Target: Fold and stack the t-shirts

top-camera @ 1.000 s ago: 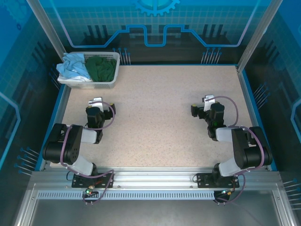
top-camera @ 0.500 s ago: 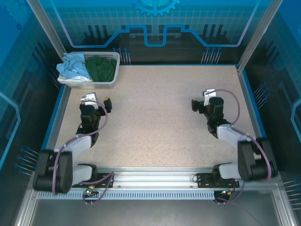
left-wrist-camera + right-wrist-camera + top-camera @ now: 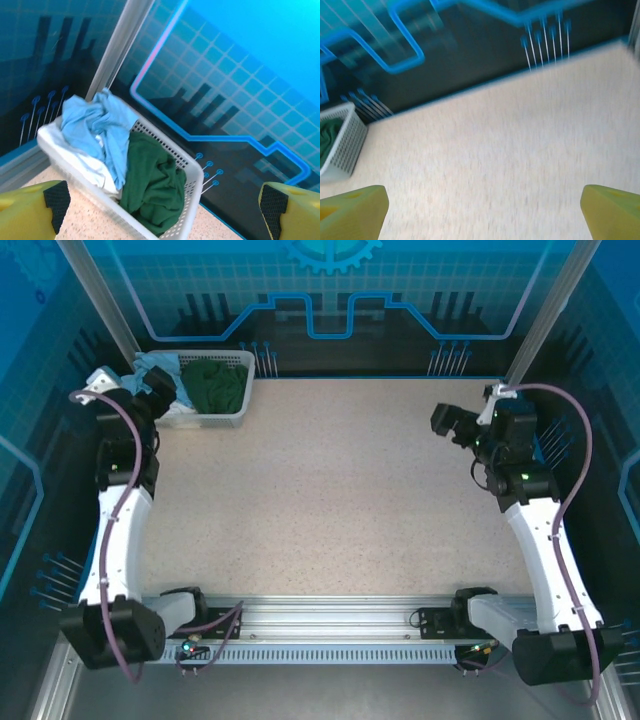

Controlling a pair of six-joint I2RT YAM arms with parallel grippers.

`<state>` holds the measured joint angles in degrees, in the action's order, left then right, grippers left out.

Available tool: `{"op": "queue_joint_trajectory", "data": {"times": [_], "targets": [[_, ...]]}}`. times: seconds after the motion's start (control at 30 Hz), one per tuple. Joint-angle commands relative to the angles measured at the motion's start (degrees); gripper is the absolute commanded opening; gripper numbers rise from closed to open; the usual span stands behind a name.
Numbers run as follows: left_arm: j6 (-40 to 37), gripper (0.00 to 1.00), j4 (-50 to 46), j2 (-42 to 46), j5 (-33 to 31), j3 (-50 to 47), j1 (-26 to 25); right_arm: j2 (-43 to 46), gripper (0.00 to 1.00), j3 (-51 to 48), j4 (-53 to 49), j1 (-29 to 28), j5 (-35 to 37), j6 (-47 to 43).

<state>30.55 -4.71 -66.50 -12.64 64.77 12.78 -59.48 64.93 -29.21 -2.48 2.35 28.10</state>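
Note:
The light blue t-shirt is on top of the white one, so my left gripper will reach outward next and lower its open fingers onto the light blue folds.
The t-shirts lie crumpled in a white perforated basket at the table's far left corner: a light blue one, a dark green one and, in the left wrist view, a white one under the light blue one beside the green one. My left gripper is raised at the basket's left end, open, with nothing between its fingers. My right gripper hangs open over the table's right side, far from the basket.
The speckled beige table is bordered by blue panel walls and metal posts. Both arms stretch up along the left and right edges. The basket rim stands close to the back wall.
Both arms have unfolded from near the table's front and risen. The left gripper swung up and left to the basket; the right gripper moved up and right. Jaws stayed open.

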Motion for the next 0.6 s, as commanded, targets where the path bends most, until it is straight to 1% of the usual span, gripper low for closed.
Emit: {"op": "queue_joint_trajectory", "data": {"times": [0.0,0.03,0.07,0.1,0.2,0.23,0.3,0.33,0.37,0.47,0.53,0.57], "targets": [[7.2,0.99,-10.25,-4.66,4.06,3.43,0.75,0.35,1.0,-2.84,-8.58,0.38,-12.86,10.04],[8.25,0.99,-13.54,-7.38,3.9,6.32,0.84,-0.56,1.0,-3.47,-7.76,-0.5,-16.16,11.17],[8.57,0.99,-16.0,-10.31,4.75,9.32,0.88,-1.32,1.0,-3.83,-7.51,-2.51,-17.19,11.93],[8.87,0.99,-18.03,-13.03,5.59,11.88,0.76,-1.87,1.0,-3.85,-7.9,-5.17,-16.26,11.89],[11.5,0.99,-28.48,-23.21,3.65,22.29,0.76,-5.25,0.99,-1.97,-10.99,-18.13,-10.42,8.45],[12.47,0.99,-33.09,-27.38,1.94,27.01,0.85,-7.36,0.98,-0.7,-13.04,-22.38,-9.27,7.59],[12.6,0.96,-41.01,-35.41,-0.74,36.64,0.84,-11.02,0.92,1.49,-16.93,-29.45,-6.76,6.3],[12.45,0.96,-44.05,-39.72,-1.33,41.86,0.85,-12.3,0.9,2.3,-18.48,-33.19,-4.23,6.14],[12.73,0.95,-47.17,-43.6,-1.94,47.12,0.85,-13.04,0.9,2.7,-19.38,-36.59,-1.8,6.27],[12.17,0.95,-54.35,-54.29,-4.82,62.23,0.85,-13.0,0.9,2.45,-19.13,-43.11,2.31,6.56],[10.82,0.94,-57.11,-60.54,-6.24,71.72,0.98,-13.1,0.9,2.48,-19.12,-44.76,2.71,6.88],[9.95,0.93,-57.99,-63.71,-5.96,76.73,1.15,-13.11,0.89,2.57,-19.36,-45.43,3.25,7.04]]}}
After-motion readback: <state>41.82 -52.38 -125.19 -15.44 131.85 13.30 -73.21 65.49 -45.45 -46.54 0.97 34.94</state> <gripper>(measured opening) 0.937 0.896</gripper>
